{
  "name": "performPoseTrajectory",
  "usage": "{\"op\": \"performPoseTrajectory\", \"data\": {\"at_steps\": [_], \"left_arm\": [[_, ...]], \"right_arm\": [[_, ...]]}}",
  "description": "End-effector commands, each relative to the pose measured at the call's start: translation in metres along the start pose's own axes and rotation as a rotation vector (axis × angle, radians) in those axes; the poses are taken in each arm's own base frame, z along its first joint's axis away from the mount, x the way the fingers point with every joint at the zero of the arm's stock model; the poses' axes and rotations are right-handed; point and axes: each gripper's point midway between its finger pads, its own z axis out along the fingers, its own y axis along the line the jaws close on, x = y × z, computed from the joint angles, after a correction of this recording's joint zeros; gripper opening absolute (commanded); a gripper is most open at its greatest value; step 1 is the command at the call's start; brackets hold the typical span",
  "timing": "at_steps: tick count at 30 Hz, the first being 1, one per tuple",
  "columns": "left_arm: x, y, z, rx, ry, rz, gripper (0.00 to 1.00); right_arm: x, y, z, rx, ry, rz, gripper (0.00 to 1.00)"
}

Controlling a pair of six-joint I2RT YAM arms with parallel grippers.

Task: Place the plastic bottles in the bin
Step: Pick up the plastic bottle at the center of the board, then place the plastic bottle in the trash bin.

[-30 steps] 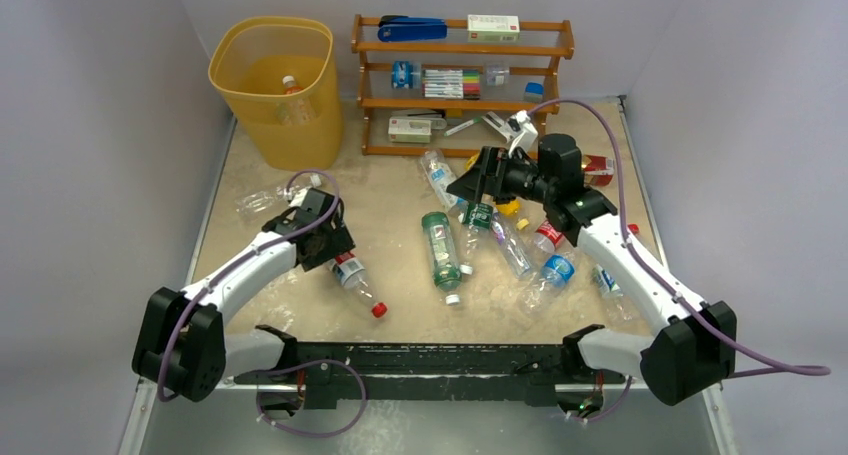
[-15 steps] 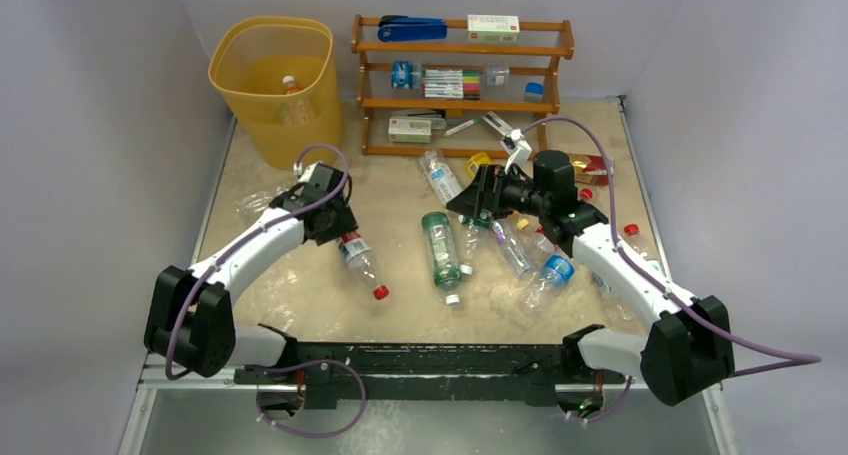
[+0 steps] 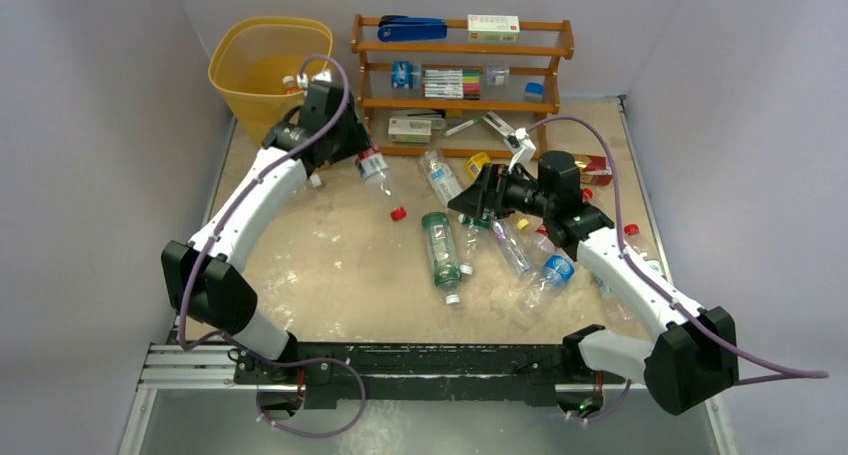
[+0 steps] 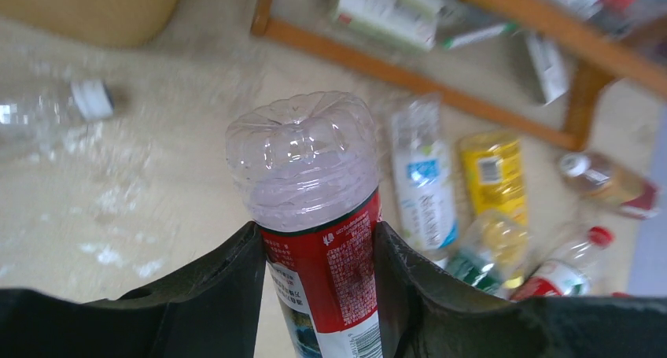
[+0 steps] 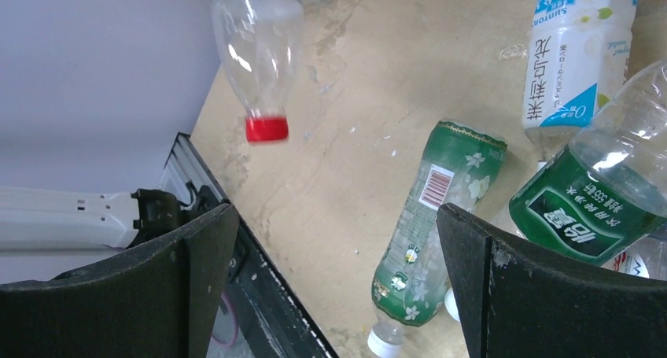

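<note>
The bottle is hanging outside the bin's rim, so my left gripper should swing outward and to the left in the top view and release it over the bin's opening [image 3: 265, 60].
My left gripper [image 3: 356, 151] is shut on a clear bottle [image 3: 379, 175] with a red label and red cap. It holds the bottle in the air just right of the yellow bin [image 3: 238, 87], cap end pointing down. The left wrist view shows the fingers [image 4: 236, 271] clamped on the red label of that bottle [image 4: 315, 208]. One bottle [image 3: 290, 83] lies inside the bin. My right gripper [image 3: 470, 197] is open and empty over a pile of bottles, above a green one [image 3: 440, 247]. That green bottle also shows in the right wrist view [image 5: 440, 216], between the open jaws of the right gripper [image 5: 338, 271].
A brown wooden rack [image 3: 460, 103] with a blue stapler [image 3: 412, 27], white boxes and pens stands at the back. Several bottles lie right of centre, among them a blue-labelled one [image 3: 438, 175] and a yellow one [image 3: 478, 161]. A clear bottle [image 4: 47, 110] lies near the bin.
My left arm has lifted the red-labelled bottle off the table and carried it back towards the bin. My right gripper has stayed open over the pile, shifting only slightly.
</note>
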Motion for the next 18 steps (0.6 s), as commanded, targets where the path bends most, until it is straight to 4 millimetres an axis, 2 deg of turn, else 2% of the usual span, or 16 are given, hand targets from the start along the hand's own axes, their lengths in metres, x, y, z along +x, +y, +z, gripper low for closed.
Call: {"op": "performPoseTrajectory", "data": {"at_steps": [1,4,5,11,15,18], "left_arm": [[-0.082,-0.018,-0.032,0.112,-0.145,-0.052,0.41],[-0.13,-0.014,-0.047,0.172,-0.217,-0.124,0.42],[-0.151,-0.014,-0.057,0.195,-0.256,-0.138,0.42],[-0.24,-0.007,-0.096,0.286,-0.447,-0.214,0.43],[-0.29,0.012,-0.105,0.365,-0.552,-0.322,0.44],[-0.318,0.029,-0.108,0.392,-0.623,-0.372,0.44]], "right_arm": [[-0.014,0.02,-0.007,-0.055,-0.047,-0.032,1.0],[-0.012,0.021,-0.009,-0.061,-0.05,-0.025,1.0],[-0.012,0.022,-0.01,-0.061,-0.05,-0.023,1.0],[-0.007,0.025,-0.013,-0.071,-0.056,-0.006,1.0],[-0.003,0.027,-0.014,-0.08,-0.053,0.002,1.0],[-0.002,0.027,-0.015,-0.079,-0.054,0.004,1.0]]}}
